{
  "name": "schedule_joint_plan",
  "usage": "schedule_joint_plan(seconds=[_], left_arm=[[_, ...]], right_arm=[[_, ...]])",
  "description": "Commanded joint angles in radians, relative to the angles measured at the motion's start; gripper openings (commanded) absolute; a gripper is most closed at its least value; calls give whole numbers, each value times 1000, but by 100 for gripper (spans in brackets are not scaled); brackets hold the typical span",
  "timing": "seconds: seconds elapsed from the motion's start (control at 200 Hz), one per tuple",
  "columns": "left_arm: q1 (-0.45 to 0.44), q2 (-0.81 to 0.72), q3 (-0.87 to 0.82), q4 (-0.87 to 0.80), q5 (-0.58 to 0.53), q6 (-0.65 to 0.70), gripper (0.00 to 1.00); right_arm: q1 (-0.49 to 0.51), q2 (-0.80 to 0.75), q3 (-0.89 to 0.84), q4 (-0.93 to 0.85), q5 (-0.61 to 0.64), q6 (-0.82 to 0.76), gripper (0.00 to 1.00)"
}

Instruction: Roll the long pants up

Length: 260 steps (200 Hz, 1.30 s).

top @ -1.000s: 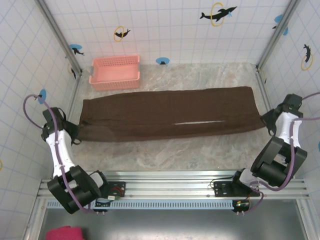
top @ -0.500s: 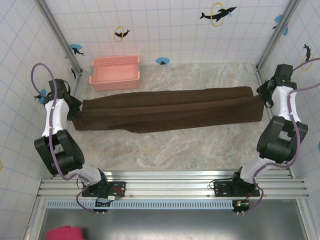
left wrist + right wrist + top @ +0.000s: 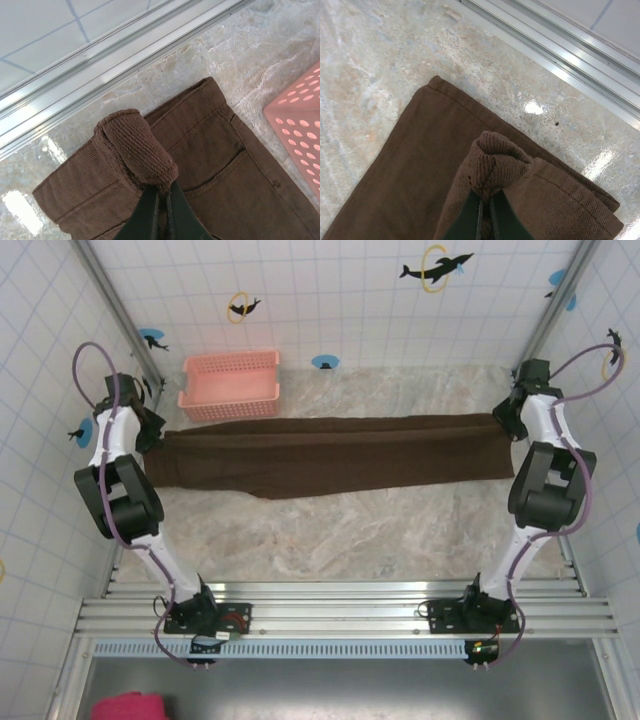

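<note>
My right gripper brings the leg-cuff fold outward and down over the lower layer's far edge next and releases, since that edge lies uncovered, outward and below.
The long pants (image 3: 330, 455) are dark brown and lie stretched left to right across the marble table, folded lengthwise into a narrower band. At the waistband end my left gripper (image 3: 150, 436) is shut on a pinched bunch of the fabric, and its wrist view shows the gripper (image 3: 162, 194) with the knit cloth bulging above the tips and a back pocket (image 3: 220, 165) beside it. My right gripper (image 3: 505, 424) is shut on the leg-cuff end. Seen from the right wrist, that gripper (image 3: 486, 204) holds a bunched fold over the flat lower layer (image 3: 415, 175).
A pink basket (image 3: 230, 383) stands just behind the left part of the pants, its corner (image 3: 300, 125) close to the waistband. Metal frame rails (image 3: 100, 65) and tiled walls close in both ends. A bright pink cloth lump (image 3: 130, 707) lies below the front rail.
Both grippers have swung from the near edge toward the back, carrying the near edge of the pants over. The wide spread pants are now a narrower folded band.
</note>
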Motion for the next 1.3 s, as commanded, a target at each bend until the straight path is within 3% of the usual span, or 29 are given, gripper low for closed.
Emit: schedule_joint_plan(seconds=[0.0,0.22,0.25,0.32,0.37,0.45,0.525,0.696,1.046,1.296], left_arm=[[10,40,66,57,-59,-11,0],[-13,119,150,76,-60,-37,1],[-21,128,156,93,-62,-37,17],[-39,149,164,135,-68,-37,41],[-52,169,178,156,-72,-39,75],[-65,211,220,167,-74,-50,97],[-70,236,260,166,-74,-58,97],[-72,199,249,160,-98,-39,97],[-71,16,-55,161,-51,26,98],[-71,-59,-161,147,-21,51,98]], right_arm=[[-6,34,50,19,94,26,0],[5,129,135,34,70,27,0],[6,145,144,55,56,27,5],[7,177,168,109,23,23,28],[11,202,201,124,12,23,47],[12,248,275,134,-17,16,61],[13,285,353,114,-35,4,67],[19,311,468,42,-49,-40,67],[-16,282,298,-52,-102,-81,71],[-25,311,263,-153,-132,-109,73]])
